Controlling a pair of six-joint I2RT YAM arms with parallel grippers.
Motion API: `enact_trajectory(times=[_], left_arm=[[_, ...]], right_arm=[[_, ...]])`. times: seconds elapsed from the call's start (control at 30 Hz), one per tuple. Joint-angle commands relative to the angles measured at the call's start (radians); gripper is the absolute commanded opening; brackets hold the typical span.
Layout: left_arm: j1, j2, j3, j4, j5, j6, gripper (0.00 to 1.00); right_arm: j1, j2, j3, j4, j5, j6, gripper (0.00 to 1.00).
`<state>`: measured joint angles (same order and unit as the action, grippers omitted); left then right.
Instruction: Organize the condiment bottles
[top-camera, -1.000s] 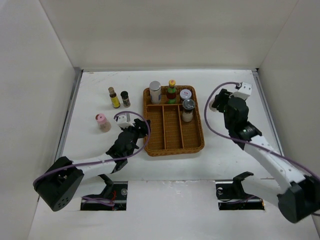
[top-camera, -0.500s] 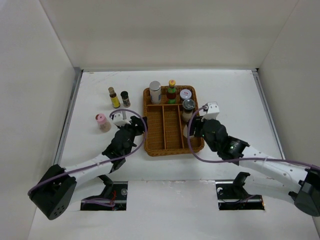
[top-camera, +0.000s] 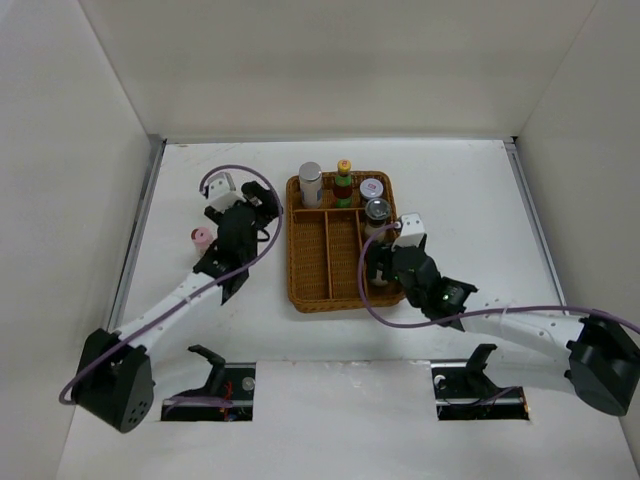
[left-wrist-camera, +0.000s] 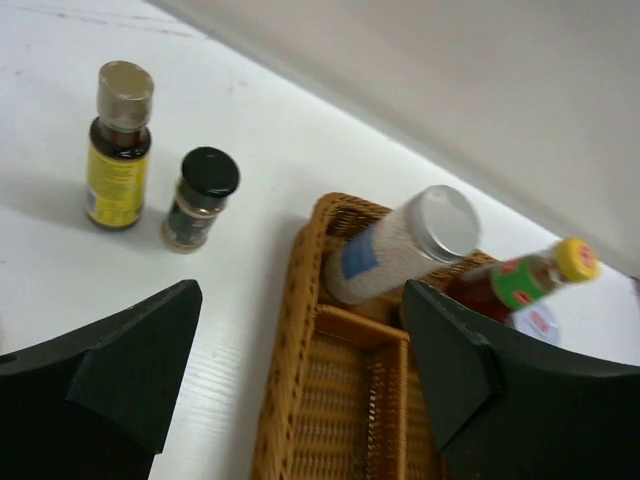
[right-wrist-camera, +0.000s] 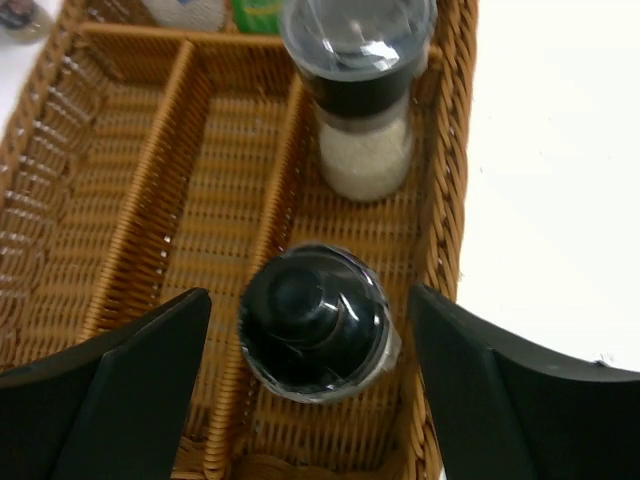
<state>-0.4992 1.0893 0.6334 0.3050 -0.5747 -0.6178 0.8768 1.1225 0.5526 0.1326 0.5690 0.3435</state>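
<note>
My left gripper needs to go outward and down onto the round black cap (left-wrist-camera: 210, 172) of the dark jar, since that jar is still on the tabletop, outside the basket.
The brown woven basket (top-camera: 345, 292) holds a silver-lidded shaker (top-camera: 311, 184), a green-red sauce bottle with yellow cap (top-camera: 344, 182), a white-lidded jar (top-camera: 372, 188) and a clear shaker (top-camera: 377, 211). My right gripper (top-camera: 381, 264) is open over the basket's right compartment. In the right wrist view a black-topped shaker (right-wrist-camera: 315, 320) stands between the fingers (right-wrist-camera: 130, 380), untouched, with the clear shaker (right-wrist-camera: 362, 90) beyond. My left gripper (top-camera: 262, 206) is open and empty beside the basket's left rim. The left wrist view shows the yellow bottle (left-wrist-camera: 118, 145) and the black-capped dark jar (left-wrist-camera: 200, 198). The pink-capped bottle (top-camera: 200, 238) stands by the left arm.
The left wrist view shows the basket rim (left-wrist-camera: 285, 330), the silver-lidded shaker (left-wrist-camera: 400, 245) and the sauce bottle (left-wrist-camera: 520, 285). The basket's left and middle long compartments (right-wrist-camera: 130, 170) hold nothing. White walls enclose the table on three sides.
My left gripper has moved away from me, to the far left corner of the basket near the yellow bottle and dark jar. My right arm has swung in from the right over the basket's right compartment.
</note>
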Motion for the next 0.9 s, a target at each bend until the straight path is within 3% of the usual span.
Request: enact_trajectory(times=[0.0,0.13,0.47,0.87], left_arm=[[0.04,0.101,0.1,-0.069,-0.019,0.004,0.82],[0.098,0.237,0.187,-0.06,-0.024,0.023,0.8],[0.164,0.446,0.333,-0.055,-0.017,0.053,0.78],[0.167,0.593,0.434,-0.072,-0.088,0.093,0.64]], right_arm=[[0.015,0.0,0.013,0.114,0.028,-0.017,0.92],[0.035,-0.07,-0.014,0.13,0.049,-0.017,1.0],[0.037,-0.158,-0.094,0.225,0.02,0.009,1.0],[0.043,-0.174,-0.114,0.24,0.025,0.017,1.0]])
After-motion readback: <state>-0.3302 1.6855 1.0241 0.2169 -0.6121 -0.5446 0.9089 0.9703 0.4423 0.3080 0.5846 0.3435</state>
